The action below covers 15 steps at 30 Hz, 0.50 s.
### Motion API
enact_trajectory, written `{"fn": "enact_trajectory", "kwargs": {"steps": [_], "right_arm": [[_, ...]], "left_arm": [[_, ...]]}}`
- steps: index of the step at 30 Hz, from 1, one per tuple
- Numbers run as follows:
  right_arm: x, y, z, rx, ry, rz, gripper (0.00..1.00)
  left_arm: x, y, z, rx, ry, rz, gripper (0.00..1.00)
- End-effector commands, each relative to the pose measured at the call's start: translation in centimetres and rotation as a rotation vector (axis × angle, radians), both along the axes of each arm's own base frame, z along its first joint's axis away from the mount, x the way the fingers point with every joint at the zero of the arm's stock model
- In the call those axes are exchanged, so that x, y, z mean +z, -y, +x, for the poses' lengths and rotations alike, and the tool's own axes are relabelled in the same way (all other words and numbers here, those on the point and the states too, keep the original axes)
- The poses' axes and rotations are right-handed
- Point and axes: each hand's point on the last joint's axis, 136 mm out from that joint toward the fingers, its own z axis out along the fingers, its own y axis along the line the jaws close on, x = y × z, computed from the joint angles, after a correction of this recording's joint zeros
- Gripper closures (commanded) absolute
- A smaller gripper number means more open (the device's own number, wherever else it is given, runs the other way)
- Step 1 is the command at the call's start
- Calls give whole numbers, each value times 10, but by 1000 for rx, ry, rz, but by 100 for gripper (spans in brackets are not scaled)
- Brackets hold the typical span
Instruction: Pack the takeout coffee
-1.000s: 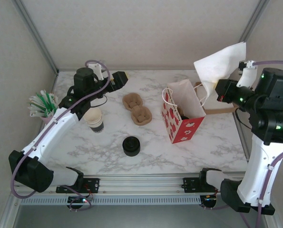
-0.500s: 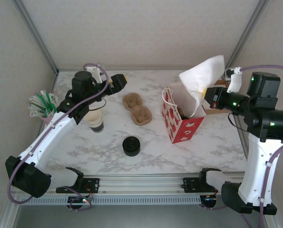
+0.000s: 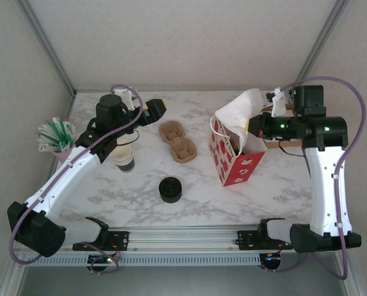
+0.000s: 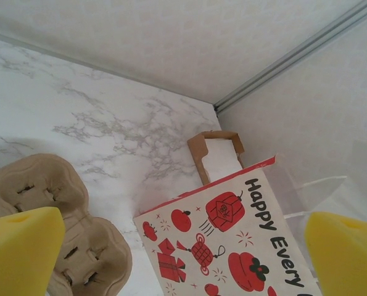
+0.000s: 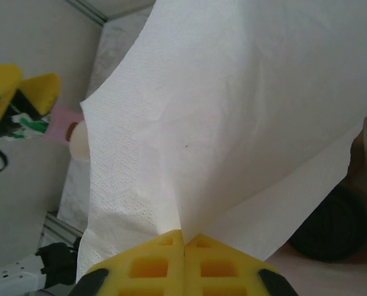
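The robot's right gripper will move down into the bag's opening (image 3: 250, 145) and release the napkin inside, since the white napkin (image 3: 237, 112) still hangs above the bag's rim.
Inside the red-and-white paper bag (image 3: 237, 165) (image 4: 232, 240) a round black lid (image 5: 336, 227) shows, apparently the takeout coffee's; the cup body is hidden. My right gripper (image 3: 255, 126) (image 5: 184, 238) is shut on a white napkin (image 3: 237, 112) (image 5: 232, 111), which hangs over the bag's open mouth. My left gripper (image 3: 153, 109) (image 4: 183, 259) hovers open and empty above the table at the back left, pointed toward the bag, with nothing between its yellow fingers (image 4: 20, 246).
A stack of lidless white cups (image 3: 123, 158) stands under the left arm. A short stack of black lids (image 3: 169, 189) sits at front centre. Brown pulp cup carriers (image 3: 177, 140) (image 4: 53, 209) lie left of the bag. A cardboard napkin box (image 3: 283, 143) (image 4: 217, 154) sits behind it. Straws (image 3: 55, 134) stand far left.
The right arm has swung left and down, carrying the napkin from high at the right to over the bag's mouth. The left gripper has shifted only slightly.
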Motion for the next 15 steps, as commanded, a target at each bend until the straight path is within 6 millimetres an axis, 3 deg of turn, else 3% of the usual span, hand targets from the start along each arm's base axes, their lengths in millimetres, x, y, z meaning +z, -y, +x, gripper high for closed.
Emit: {"fn": "enact_trajectory", "kwargs": {"steps": [1,15], "right_arm": [[-21,7,5,-15,-40,-71,100],[-74,20,18,-44,-180,-213,100]], "left_arm": [[-4,0,0,10,-4,5,0],[-11,9,10,-9,-19,8,1]]}}
